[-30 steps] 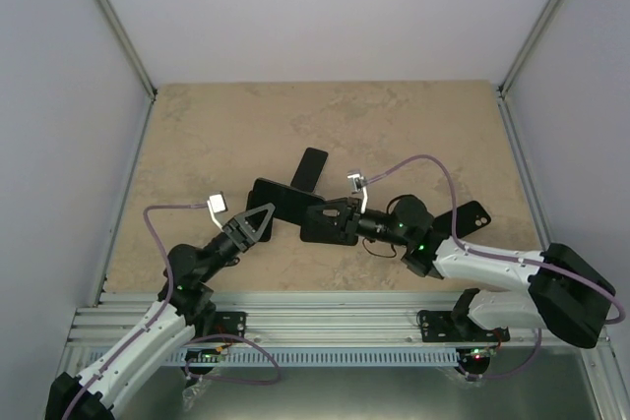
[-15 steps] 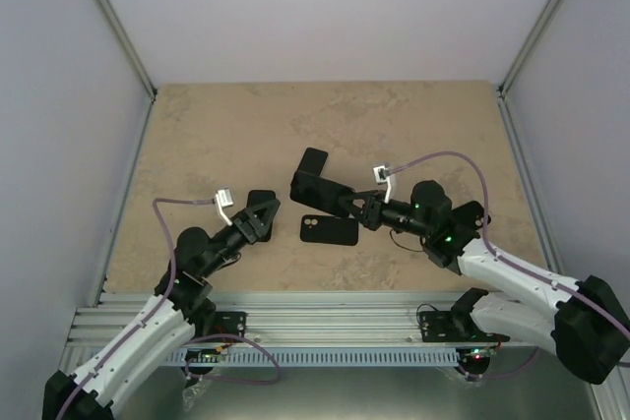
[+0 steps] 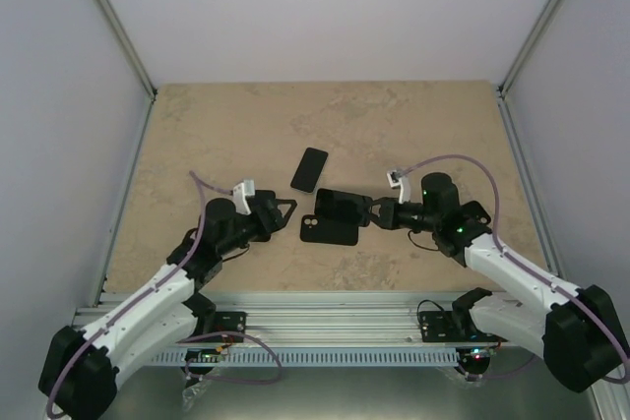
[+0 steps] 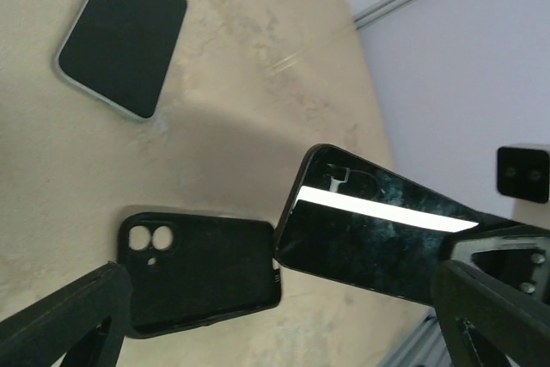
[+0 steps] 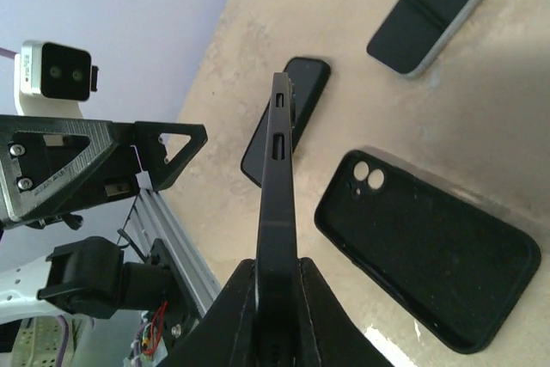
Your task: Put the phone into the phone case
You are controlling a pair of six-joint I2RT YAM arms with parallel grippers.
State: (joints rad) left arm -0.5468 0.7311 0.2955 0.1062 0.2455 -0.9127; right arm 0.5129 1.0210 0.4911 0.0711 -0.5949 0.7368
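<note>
My right gripper should next move down and to its left in the top view and release the phone inside the phone case (image 3: 329,231) (image 5: 430,255), which lies open there.
The phone (image 3: 345,206) is a black glossy slab, and my right gripper (image 3: 374,212) is shut on one end of it. It hangs tilted just above the table, its free end by the far edge of the phone case (image 3: 329,231). The case is black and lies open side up, its camera holes to the left. In the right wrist view the phone (image 5: 279,169) stands edge-on between my fingers, with the case (image 5: 430,255) beside it. My left gripper (image 3: 284,211) is open and holds nothing, just left of the case (image 4: 202,277) and the phone (image 4: 378,238).
A second phone (image 3: 310,168) with a pale rim lies screen up beyond the case; it also shows in the left wrist view (image 4: 120,36). Another dark flat slab (image 5: 308,92) lies on the table by my left gripper. Grey walls enclose the table on three sides.
My left gripper has opened, let go of the phone and swung right. My right gripper kept the phone and carried it toward the case's far edge.
</note>
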